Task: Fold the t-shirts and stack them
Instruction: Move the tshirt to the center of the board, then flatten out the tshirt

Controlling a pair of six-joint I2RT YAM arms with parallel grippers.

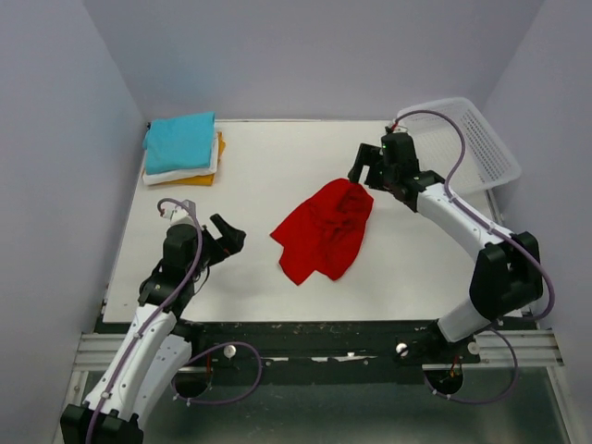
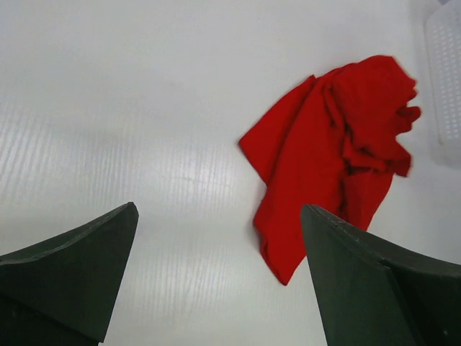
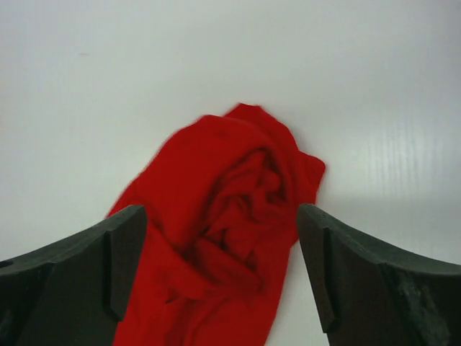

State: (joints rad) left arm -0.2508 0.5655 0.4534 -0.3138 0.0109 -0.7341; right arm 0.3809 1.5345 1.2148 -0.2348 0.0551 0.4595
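Observation:
My left gripper should move down to the right in the top view next, onto the red shirt's edge by its near corner (image 1: 284,265) (image 2: 262,225), which is below and clear of folds.
A crumpled bright red t-shirt (image 1: 326,229) lies in a heap on the white table, right of centre; it also shows in the left wrist view (image 2: 338,151) and the right wrist view (image 3: 223,231). A folded stack sits at the back left: turquoise shirt (image 1: 180,141) on top, white shirt (image 1: 185,173) under it, orange-yellow shirt (image 1: 218,148) at the bottom. My right gripper (image 1: 359,169) is open and empty, just above the red shirt's far end. My left gripper (image 1: 227,237) is open and empty, apart from the shirt on its right.
A white plastic lattice basket (image 1: 476,139) stands at the back right corner, behind the right arm. Grey walls close in the table on the left, back and right. The table's front edge (image 1: 277,321) runs before the arm bases.

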